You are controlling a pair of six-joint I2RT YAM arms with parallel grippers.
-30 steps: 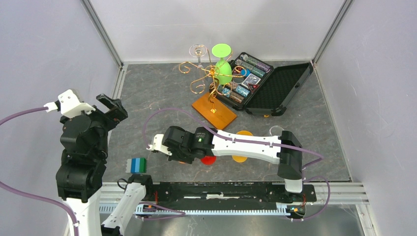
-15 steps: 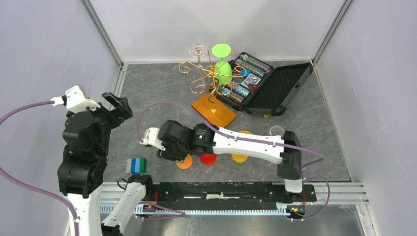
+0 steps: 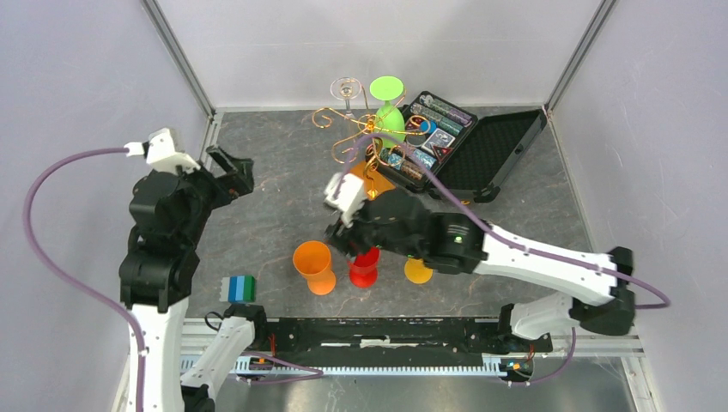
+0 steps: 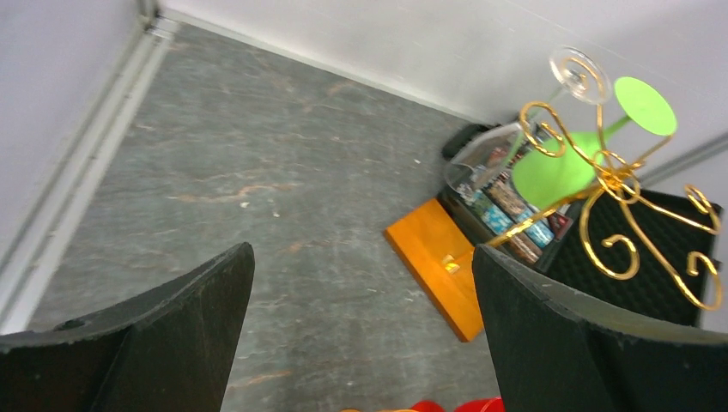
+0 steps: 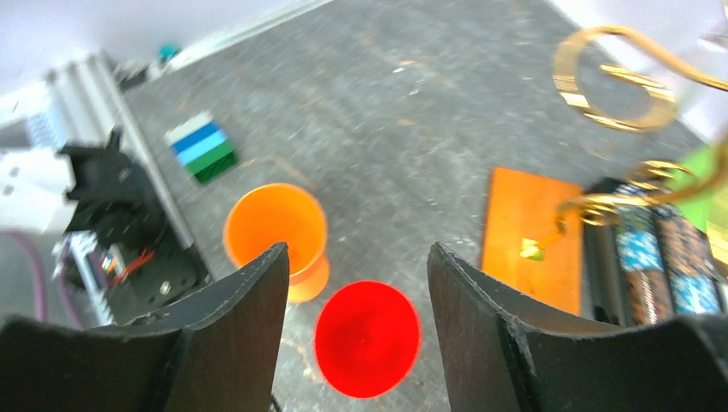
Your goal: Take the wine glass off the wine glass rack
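My left gripper swings outward and turns onto the clear wine glass's foot (image 3: 346,87) (image 4: 579,75) next, since it lies to the gripper's right in the top view, exposed above the rack's wire.
The gold wire rack (image 3: 367,137) stands at the back on its orange-brown base (image 3: 384,184), which my right arm partly covers. A green wine glass (image 3: 391,124) and a clear wine glass (image 3: 347,89) hang upside down on it. In the left wrist view the rack (image 4: 605,176), green glass (image 4: 549,172) and base (image 4: 438,270) lie ahead to the right. My left gripper (image 3: 233,172) (image 4: 360,257) is open and empty, left of the rack. My right gripper (image 3: 352,243) (image 5: 356,253) is open and empty above a red glass (image 5: 367,339), short of the base (image 5: 528,236).
An orange glass (image 3: 313,266), the red glass (image 3: 364,268) and a yellow-orange one (image 3: 418,272) stand on the table near the front. An open black case (image 3: 468,146) with coloured contents sits right of the rack. A blue-green block (image 3: 239,287) lies front left.
My right arm swung away from the front toward the rack, uncovering the orange glass. My left gripper moved back and right toward the rack. It stayed open, while the right one began to open.
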